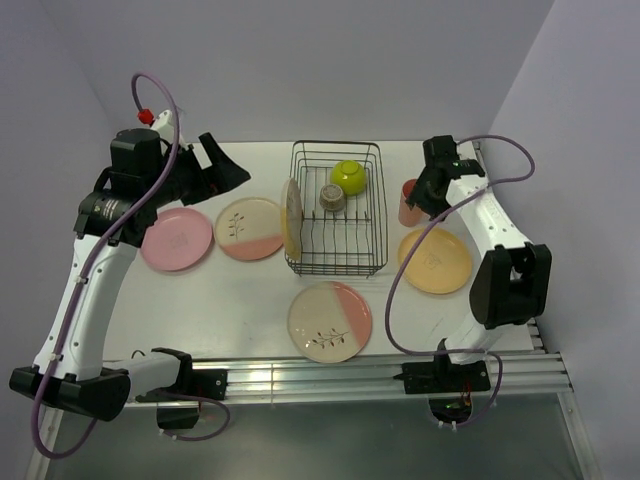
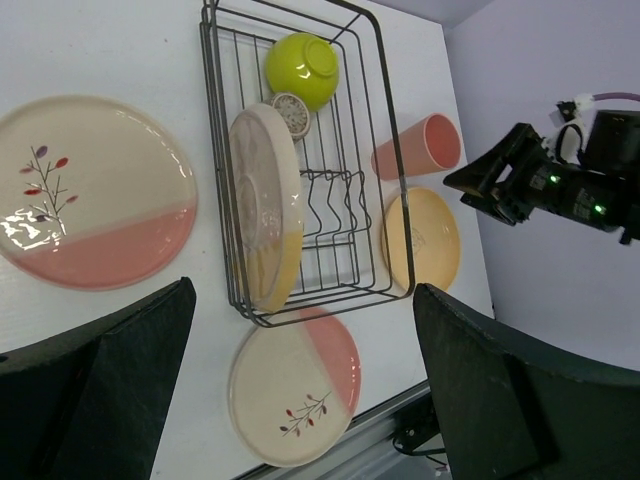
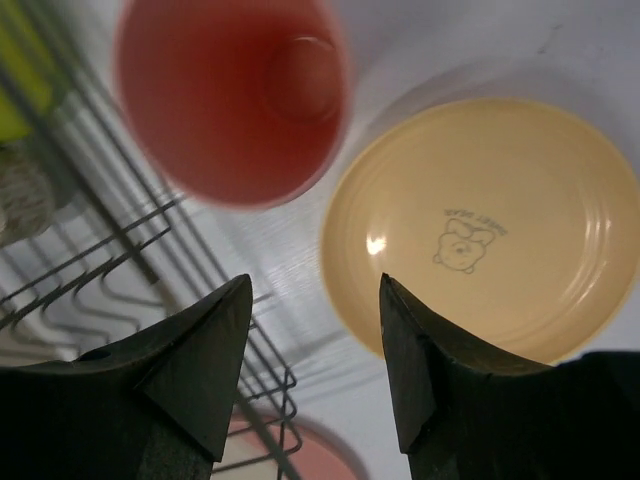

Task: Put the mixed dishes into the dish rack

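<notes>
My right gripper moves down and slightly outward onto the side of the tumbler's rim away from the rack next. The tumbler's opening leaves room for one finger inside.
The black wire dish rack (image 1: 336,270) holds a lime-green bowl (image 1: 348,177), a tiny grey cup (image 1: 332,197) and a cream-and-yellow plate (image 1: 291,218) standing on edge at its left side. On the table lie a pink plate (image 1: 177,239), two cream-and-pink plates (image 1: 249,229) (image 1: 329,320), an orange-yellow plate (image 1: 435,260) and a salmon-pink tumbler (image 1: 408,203). My left gripper (image 1: 225,170) is open and empty, raised to the left of the rack. My right gripper (image 3: 315,300) is open and empty, just above the tumbler (image 3: 230,95) and the orange-yellow plate (image 3: 480,230).
Purple walls close in the table at the back and both sides. A metal rail (image 1: 330,378) runs along the near edge. Bare table shows in front of the pink plate.
</notes>
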Motion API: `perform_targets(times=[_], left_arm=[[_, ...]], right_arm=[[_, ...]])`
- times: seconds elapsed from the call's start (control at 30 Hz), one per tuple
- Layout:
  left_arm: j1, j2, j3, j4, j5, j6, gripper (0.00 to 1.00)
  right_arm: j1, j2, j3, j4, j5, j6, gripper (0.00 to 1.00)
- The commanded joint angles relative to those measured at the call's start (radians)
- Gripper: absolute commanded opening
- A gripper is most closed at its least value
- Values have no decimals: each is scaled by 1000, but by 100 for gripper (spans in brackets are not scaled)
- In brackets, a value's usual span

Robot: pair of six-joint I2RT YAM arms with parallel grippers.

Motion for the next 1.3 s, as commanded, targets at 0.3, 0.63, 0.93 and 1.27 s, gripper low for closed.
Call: perform_targets(times=[0.3, 0.63, 0.93, 1.27], left_arm=[[-14, -16, 77, -45, 56, 7, 95], [-14, -59, 11, -32, 51, -19, 94], [-14, -36, 54, -45, 85, -12, 93], [-20, -9, 81, -16, 188, -23, 90]], right_arm=[[-85, 124, 87, 54, 10, -24, 59], [-87, 29, 35, 52, -82, 13, 58], [-119, 109, 89, 63, -83, 14, 58], [-122, 255, 165, 63, -85, -3, 39]])
